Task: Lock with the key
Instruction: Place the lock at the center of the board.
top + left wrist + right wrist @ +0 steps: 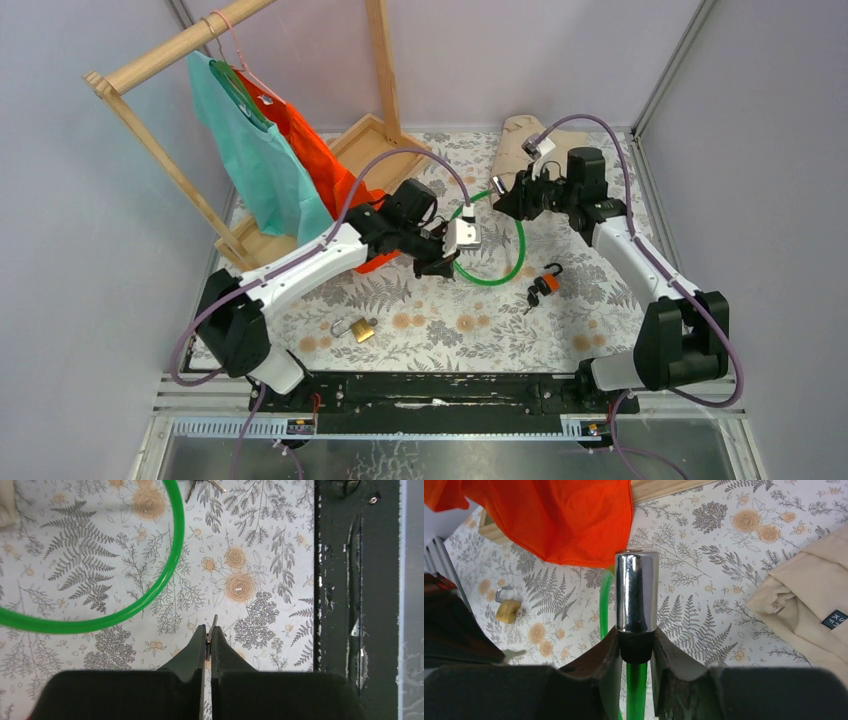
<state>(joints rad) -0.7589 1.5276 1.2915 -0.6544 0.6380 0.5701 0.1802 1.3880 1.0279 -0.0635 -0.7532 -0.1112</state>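
My right gripper should next move down and left in the top view to the mat (463, 200) (718, 561) beside the beige cloth and let go of the lock's black collar where there is open space.
A green cable lock (503, 268) lies in a loop on the floral mat. My right gripper (502, 199) is shut on its chrome cylinder end (636, 590), gripping the black collar with the green cable (636, 690) running down between the fingers (604, 655). The cylinder is held above the mat. My left gripper (438, 262) is shut on a thin metal key (213, 626), seen edge-on and sticking out past the fingertips (199, 642). It hovers above the mat beside the cable loop (150, 592), left of the right gripper.
An orange padlock with keys (544, 286) lies right of the loop. A brass padlock (359, 328) lies at the near left and also shows in the right wrist view (508, 610). A wooden rack (160, 60) with teal and orange garments (300, 150) stands back left. A beige cloth (515, 140) is at the back.
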